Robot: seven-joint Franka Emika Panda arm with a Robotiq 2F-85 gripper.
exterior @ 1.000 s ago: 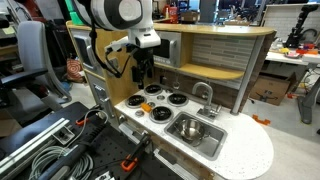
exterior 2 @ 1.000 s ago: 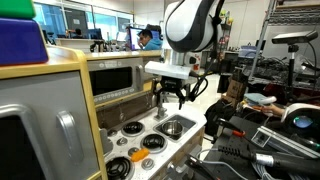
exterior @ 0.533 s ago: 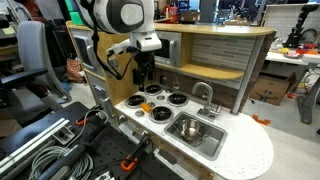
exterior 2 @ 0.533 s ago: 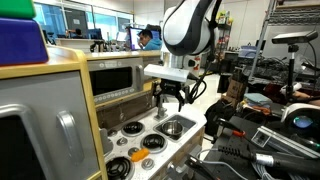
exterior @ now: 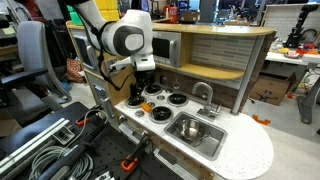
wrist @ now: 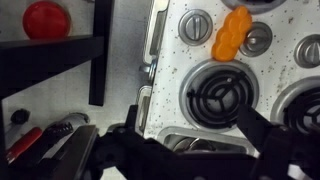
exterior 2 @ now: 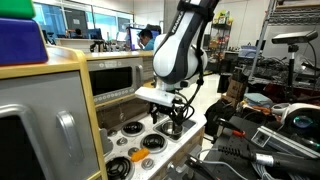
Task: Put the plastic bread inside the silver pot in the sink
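Observation:
I next lower my gripper past the black burner onto the plastic bread (wrist: 232, 32) between the knobs; it's below my gripper, beyond the fingers in the wrist view.
The plastic bread (wrist: 232, 32) is an orange piece lying on the speckled stove top between the knobs, seen in the wrist view. I can pick it out in the exterior views. The silver pot (exterior: 190, 127) sits in the sink (exterior: 212, 143) of the toy kitchen; its rim shows between my fingers in the wrist view (wrist: 185, 146). My gripper (exterior: 137, 95) hangs open and empty low over the stove's burners, also in the other exterior view (exterior 2: 168, 118). In the wrist view its dark fingers (wrist: 190, 150) frame a black burner (wrist: 220, 92); the bread lies beyond the fingertips.
A faucet (exterior: 203, 92) stands behind the sink. A wooden back wall and shelf (exterior: 215, 55) rise behind the stove. A red lid or tub sits on the floor beside the kitchen. Cables and clamps (exterior: 60, 150) lie on the bench in front.
The arm has dropped nearly straight down, bringing the open gripper lower over the burners. Nothing has been grasped.

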